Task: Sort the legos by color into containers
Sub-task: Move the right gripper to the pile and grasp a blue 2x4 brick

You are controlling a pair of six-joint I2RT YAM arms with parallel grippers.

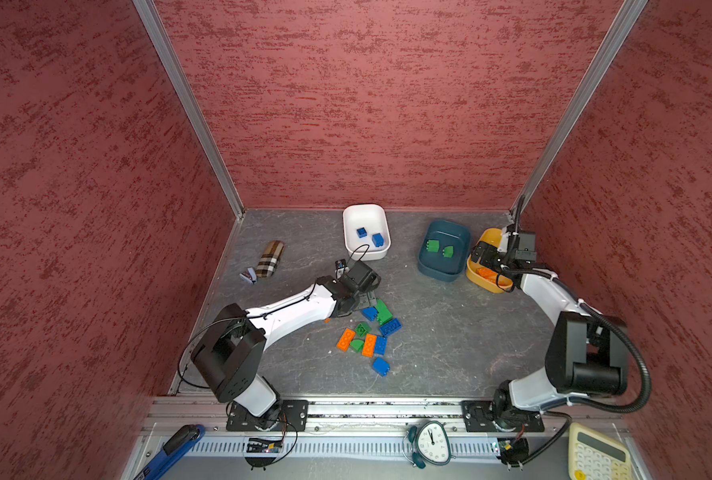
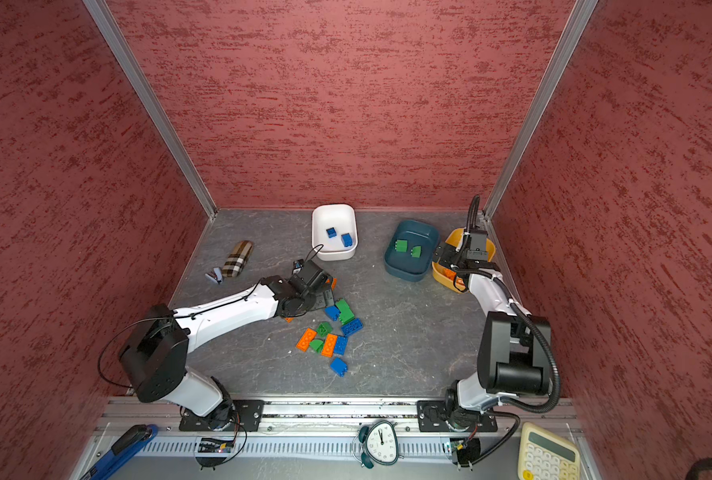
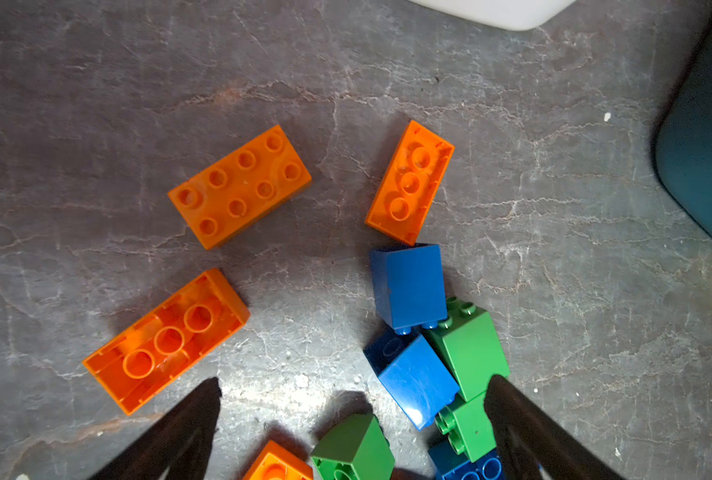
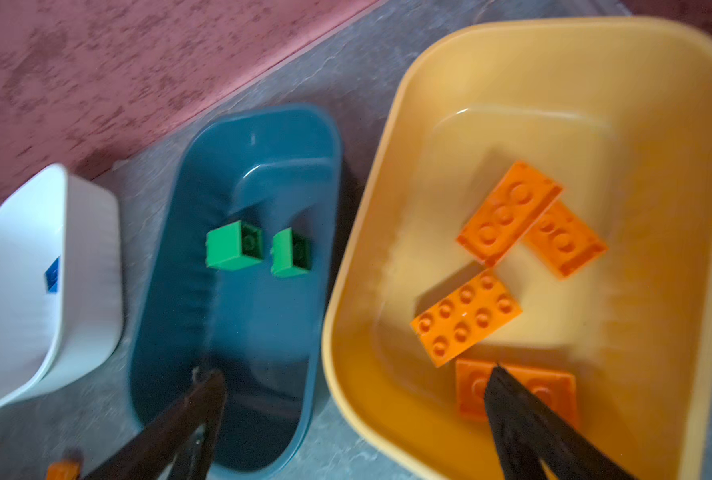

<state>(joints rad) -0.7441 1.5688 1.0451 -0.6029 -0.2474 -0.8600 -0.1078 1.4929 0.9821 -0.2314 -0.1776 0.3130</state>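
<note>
My right gripper moves down and back onto the blue brick at the green pair's near end next, as the brick is lower and further back.
Loose legos [image 1: 368,332] in orange, blue and green lie mid-table. My left gripper [image 1: 366,299] hangs open over their far edge. In the left wrist view its jaws [image 3: 354,382] frame table and bricks, with a blue brick [image 3: 416,378] and a green brick [image 3: 468,345] by one finger and orange bricks [image 3: 239,187] beyond. My right gripper [image 1: 485,259] is open and empty, straddling the rims of the teal bowl [image 4: 262,124] and the yellow bowl [image 4: 553,41]. The yellow bowl holds several orange bricks [image 4: 466,318], the teal one two green bricks [image 4: 231,245], and the white bowl [image 1: 365,216] two blue bricks [image 1: 377,239].
A plaid pouch [image 1: 270,258] and a small grey item [image 1: 248,276] lie at the left. Red walls close in three sides. On the front rail sit a clock [image 1: 429,444], a calculator [image 1: 595,453] and a blue tool [image 1: 171,449].
</note>
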